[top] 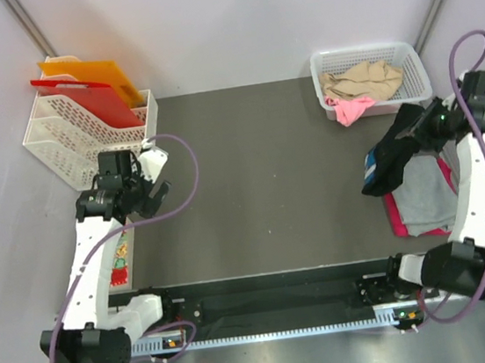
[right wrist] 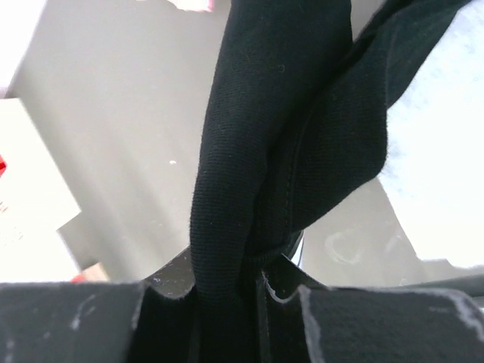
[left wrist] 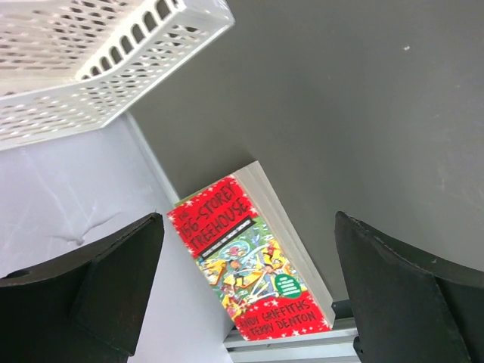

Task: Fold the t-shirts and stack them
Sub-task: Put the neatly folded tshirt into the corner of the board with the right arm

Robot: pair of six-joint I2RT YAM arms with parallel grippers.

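Observation:
The grey t-shirt (top: 426, 199) is lying flat on the magenta-pink one, so I need to move my right gripper back and down over that stack and let go of the black t-shirt (top: 388, 162) there.
My right gripper (top: 411, 123) is shut on a black t-shirt (top: 388, 162), which hangs from it above the table's right side. In the right wrist view the black cloth (right wrist: 287, 113) runs bunched up from between the shut jaws of the right gripper (right wrist: 227, 281). Under and beside it lies a grey t-shirt (top: 426, 199) on top of a magenta-pink one (top: 395, 216). A beige t-shirt (top: 363, 81) and a pink one (top: 349, 112) lie in a white basket (top: 413, 59). My left gripper (top: 152, 184) stands open and holds nothing at the table's left side.
A white file rack (top: 68, 132) with red and orange folders (top: 93, 80) stands at the back left; its mesh wall (left wrist: 91, 60) shows in the left wrist view. A red picture book (left wrist: 249, 257) lies by the left wall, below the left gripper (left wrist: 248, 227). Walls close in both sides.

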